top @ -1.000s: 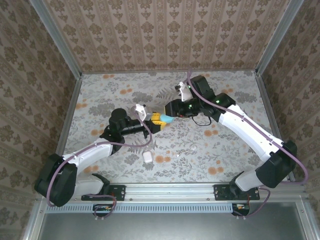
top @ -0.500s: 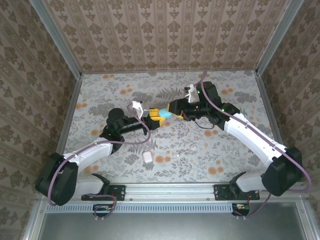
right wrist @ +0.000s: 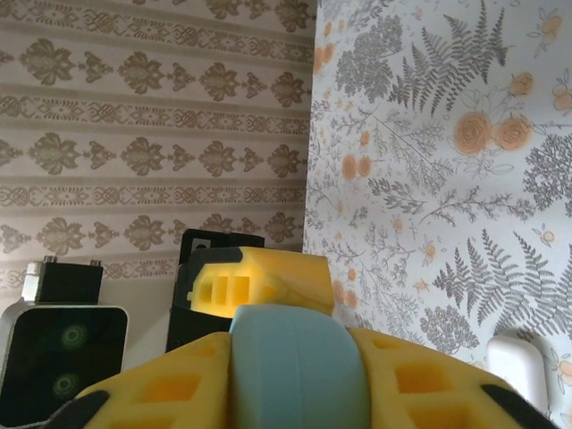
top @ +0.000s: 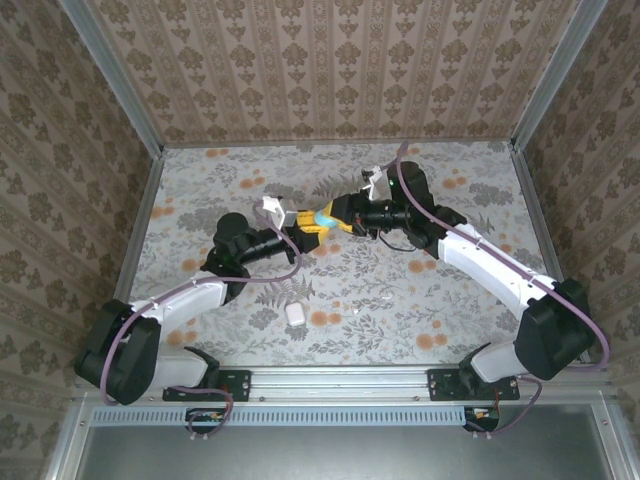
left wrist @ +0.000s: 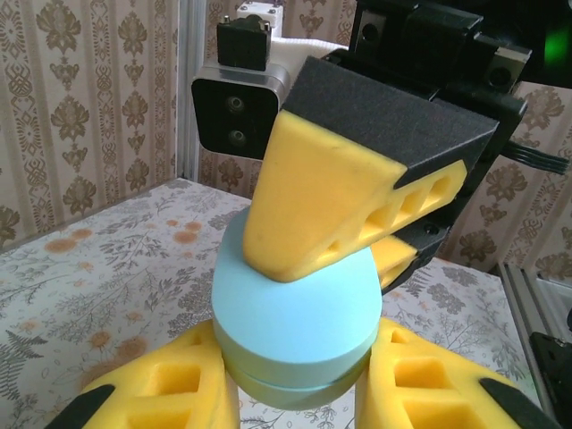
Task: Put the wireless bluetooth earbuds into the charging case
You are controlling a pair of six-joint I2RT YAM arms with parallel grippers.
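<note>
Next, the right gripper moves down and sets the teal case on the open tabletop (top: 340,239) beside the orange flowers to release it, since that spot lies below the gripper.
A teal charging case (top: 323,219) is held in the air over the middle of the table, lid closed with its seam showing. My left gripper (top: 312,225) is shut on its sides; in the left wrist view its yellow fingers (left wrist: 161,393) flank the case (left wrist: 295,331). My right gripper (top: 334,214) is shut across the same case, one finger (left wrist: 331,206) pressing on the lid. From the right wrist, the case (right wrist: 295,366) sits between my right gripper's (right wrist: 295,389) pads. A tiny whitish earbud (top: 358,311) lies on the table. No teal earbuds are visible.
A white case (top: 295,313) lies on the floral table nearer the left arm's base, and its corner (right wrist: 518,366) appears in the right wrist view. Patterned walls with metal posts close in the table on three sides.
Both grippers and the teal case have drifted a little toward the far wall. The right wrist has swung round and its gripper has moved left, closer onto the case.
</note>
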